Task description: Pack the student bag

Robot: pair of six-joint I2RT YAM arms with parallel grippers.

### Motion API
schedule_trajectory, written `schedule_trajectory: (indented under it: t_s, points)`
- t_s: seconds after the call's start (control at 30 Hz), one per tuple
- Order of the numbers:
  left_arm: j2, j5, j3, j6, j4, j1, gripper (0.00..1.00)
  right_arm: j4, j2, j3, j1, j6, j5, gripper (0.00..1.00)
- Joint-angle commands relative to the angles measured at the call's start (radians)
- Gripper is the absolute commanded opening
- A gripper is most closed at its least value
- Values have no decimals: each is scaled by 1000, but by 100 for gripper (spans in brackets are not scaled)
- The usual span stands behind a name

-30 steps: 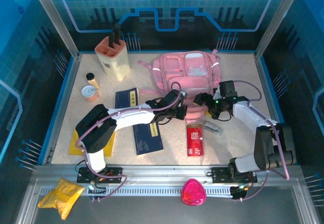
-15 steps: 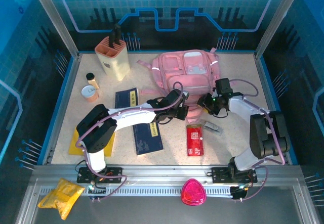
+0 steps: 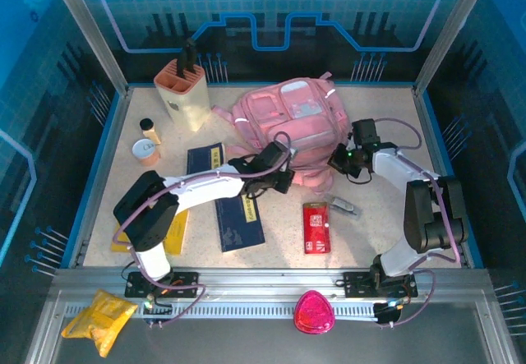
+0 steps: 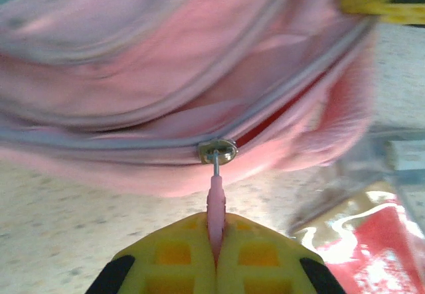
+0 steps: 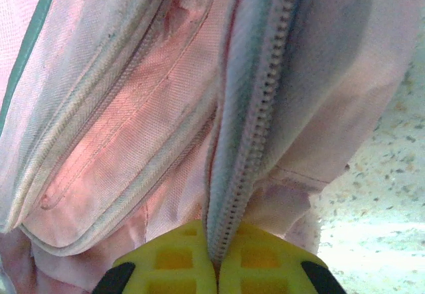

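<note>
The left gripper moves outward toward the beige holder next, then releases the zipper pull [image 4: 216, 201], since the still-closed part of the bag's zipper edge lies outward.
The student bag [image 3: 288, 122], a large pink backpack, lies at the back middle of the table, turned slightly askew. My left gripper [image 3: 282, 177] is at its near edge. In the left wrist view my left gripper [image 4: 216, 231] is shut on the pink zipper pull [image 4: 216, 201], which hangs from a metal slider [image 4: 217, 151] on the bag [image 4: 166, 75]. My right gripper [image 3: 340, 161] is at the bag's right side. In the right wrist view my right gripper [image 5: 214, 244] is shut on a fold of the bag's zipper edge [image 5: 255, 135].
A beige holder [image 3: 182, 93] stands at the back left, with a small bottle [image 3: 148, 126] and an orange cup [image 3: 146, 151] near it. Blue books [image 3: 239, 223] and a yellow book [image 3: 176, 231] lie front left. A red packet [image 3: 316, 227] and a silvery packet [image 3: 343, 206] lie front right.
My right gripper moved in to the bag's right side and closed on its zipper edge. The bag turned and shifted left. My left gripper, still shut on the pull, drifted slightly left.
</note>
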Motion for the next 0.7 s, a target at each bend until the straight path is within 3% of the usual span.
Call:
schedule_trajectory:
  t_s: [0.0,0.2,0.53,0.67]
  points:
    - [-30,-34,-25,16,-43,108,0,35,-7,40,-30,-23,58,0]
    - [54,5,89,14,-49,252,0,3,-13,50,-25,-25,58,0]
    - [165,9,204,-84,-64,358,0,7,-54,33,24,15,77,0]
    - [219,19,282,-81,-94,375,0,56,-62,33,113,59,96,0]
